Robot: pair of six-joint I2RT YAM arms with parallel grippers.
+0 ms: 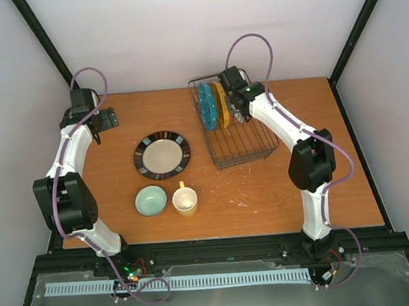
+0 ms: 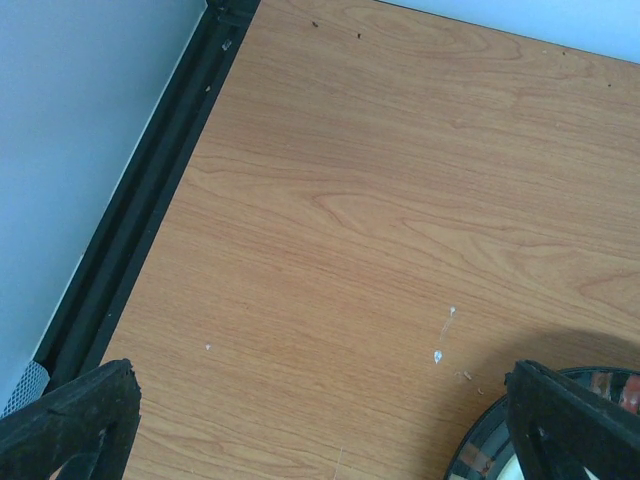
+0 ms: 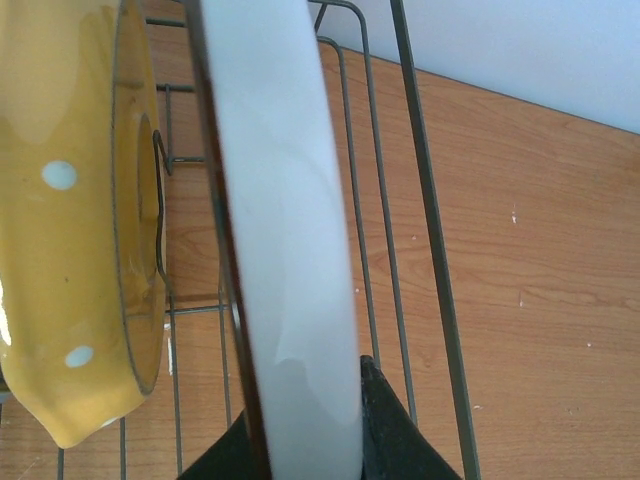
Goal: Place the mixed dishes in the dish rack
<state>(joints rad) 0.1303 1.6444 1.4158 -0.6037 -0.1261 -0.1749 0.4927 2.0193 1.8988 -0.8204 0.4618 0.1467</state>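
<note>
My right gripper should lower the white plate into the free rack wires beside the yellow plate, then open.
The dish rack (image 1: 247,158) stands at the back right of the table, with a teal plate (image 1: 208,106) and a yellow-orange plate (image 1: 220,103) upright in it. My right gripper (image 1: 234,102) is over the rack, shut on the rim of a white plate (image 3: 285,230). That plate is held on edge just right of the yellow plate (image 3: 60,220), still being lowered into the rack. A cream plate with a dark rim (image 1: 162,155), a mint bowl (image 1: 151,200) and a cream-yellow mug (image 1: 185,200) lie on the table. My left gripper (image 1: 110,119) hangs open at the far left, holding nothing.
In the left wrist view the black frame rail (image 2: 140,220) runs along the table's left edge. The dark-rimmed plate's edge (image 2: 480,450) shows beside the right finger (image 2: 570,420). Bare wood lies between the rack and the table's right edge.
</note>
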